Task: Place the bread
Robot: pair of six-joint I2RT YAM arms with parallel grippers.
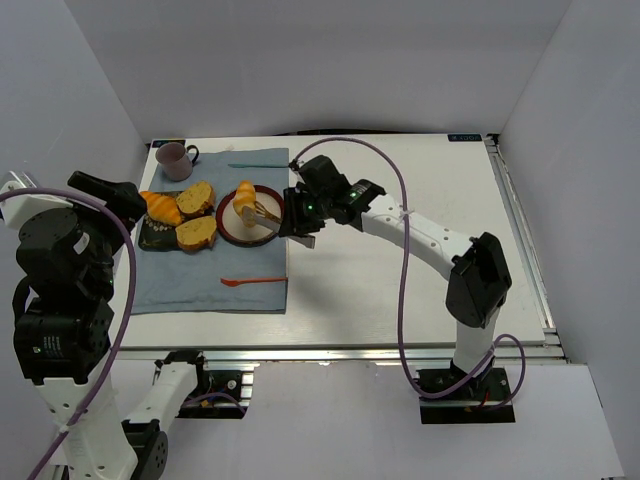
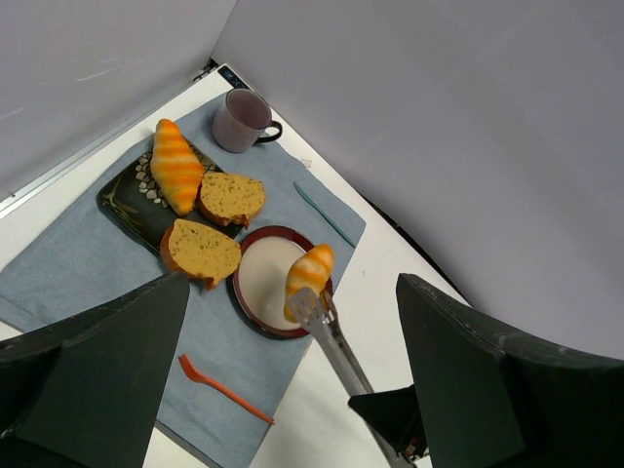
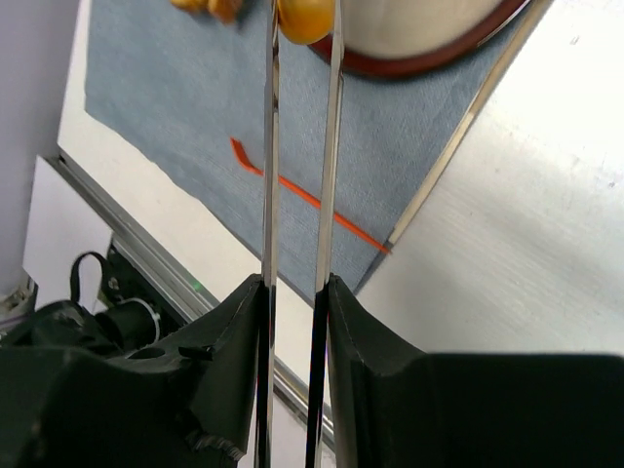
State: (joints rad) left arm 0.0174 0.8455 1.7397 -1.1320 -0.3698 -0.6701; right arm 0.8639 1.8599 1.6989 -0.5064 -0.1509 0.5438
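Note:
The tongs' tip is over the plate, so next I will lower my right gripper beside the plate (image 1: 224, 228), bring the bread down onto it and open on the handles.
The bread (image 1: 244, 192) is a small golden-yellow roll gripped at the tip of metal tongs (image 1: 266, 214), over the back middle part of the round brown-rimmed plate (image 1: 224, 228). I cannot tell whether it touches the plate. My right gripper (image 1: 300, 218) is shut on the tongs' handles. In the right wrist view my gripper (image 3: 297, 288) squeezes the two tong arms (image 3: 333, 146), with the bread (image 3: 304, 19) at their far end by the plate (image 3: 429, 44). The left wrist view shows the bread (image 2: 310, 275), tongs (image 2: 336, 346) and plate (image 2: 259, 281). My left gripper (image 1: 120, 200) is open and empty, high at the left.
A dark tray (image 1: 150, 236) holds an orange croissant-like piece (image 1: 160, 207) and two flat brown-crusted slices (image 1: 196, 197) (image 1: 197, 233). A mug (image 1: 173, 158), a teal stick (image 1: 245, 165) and an orange fork (image 1: 255, 281) lie on the blue cloth (image 1: 180, 285).

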